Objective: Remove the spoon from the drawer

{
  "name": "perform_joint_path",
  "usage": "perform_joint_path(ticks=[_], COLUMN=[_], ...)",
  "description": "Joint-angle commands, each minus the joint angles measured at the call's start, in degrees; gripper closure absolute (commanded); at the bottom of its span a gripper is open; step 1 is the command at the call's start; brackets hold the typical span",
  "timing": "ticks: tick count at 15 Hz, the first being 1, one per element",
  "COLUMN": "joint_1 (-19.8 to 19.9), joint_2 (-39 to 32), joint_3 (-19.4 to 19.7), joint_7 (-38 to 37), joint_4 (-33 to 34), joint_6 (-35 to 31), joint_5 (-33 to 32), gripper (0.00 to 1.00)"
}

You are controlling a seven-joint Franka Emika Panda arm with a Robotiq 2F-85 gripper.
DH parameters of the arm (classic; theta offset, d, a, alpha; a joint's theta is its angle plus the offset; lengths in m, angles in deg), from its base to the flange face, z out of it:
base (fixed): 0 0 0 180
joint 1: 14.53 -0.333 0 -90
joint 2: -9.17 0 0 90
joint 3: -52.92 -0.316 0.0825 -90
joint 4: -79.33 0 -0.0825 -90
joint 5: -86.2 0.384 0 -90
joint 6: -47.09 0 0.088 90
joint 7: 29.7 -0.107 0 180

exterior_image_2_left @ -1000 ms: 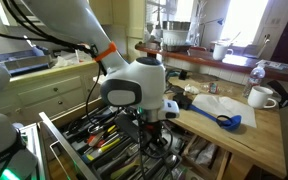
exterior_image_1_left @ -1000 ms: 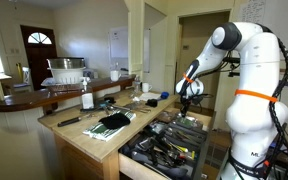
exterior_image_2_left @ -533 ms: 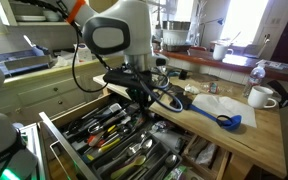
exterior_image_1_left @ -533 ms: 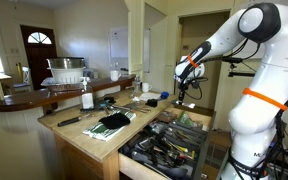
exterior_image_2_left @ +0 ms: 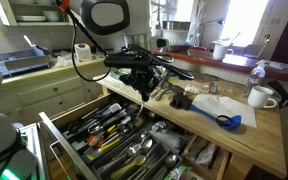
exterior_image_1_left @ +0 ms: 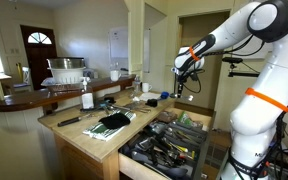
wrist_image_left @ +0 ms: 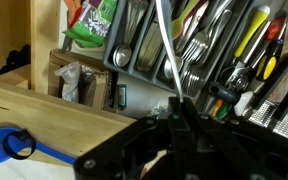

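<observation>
The metal utensils on the wooden counter are outside the drawer. I will move my gripper outward and then down to them and let go of the spoon there.
The drawer (exterior_image_1_left: 170, 141) stands pulled open below the wooden counter, its dark dividers crowded with metal and black utensils; it also shows in an exterior view (exterior_image_2_left: 112, 137) and the wrist view (wrist_image_left: 227, 42). My gripper (exterior_image_1_left: 184, 84) hangs well above the drawer, by the counter's edge (exterior_image_2_left: 144, 82). In the wrist view the jaws (wrist_image_left: 174, 108) are shut on the thin metal handle of a spoon (wrist_image_left: 163, 55), which sticks out from between them. The spoon's bowl is outside that view.
A blue scoop (exterior_image_2_left: 225, 120) and a white mug (exterior_image_2_left: 262, 97) lie on the counter near the gripper. A dark green cloth (exterior_image_1_left: 112, 122) and a white bottle (exterior_image_1_left: 87, 100) sit farther along the counter. An open box holding plastic bags stands in the drawer, beside the utensil tray.
The gripper has risen out of the drawer with the spoon in its jaws and moved up and toward the counter's edge.
</observation>
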Motion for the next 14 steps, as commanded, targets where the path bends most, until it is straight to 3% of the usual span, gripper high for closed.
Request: perform_joint_path(ticks=[1, 7, 10, 14], joint_1=[-3.76, -11.04, -10.46, -7.13], joint_2=[-2.58, -9.86, -16.77, -26.40], joint_3=[2.92, 5.68, 4.77, 2.29], joint_7=[2.94, 22.54, 27.58, 24.56], joint_4=[4.07, 21.73, 30.21, 38.77], joint_6=[0.61, 6.46, 13.22, 18.74], joint_5=[1.17, 24.37, 34.45, 38.71], gripper=[0.98, 0.98, 0.98, 0.98])
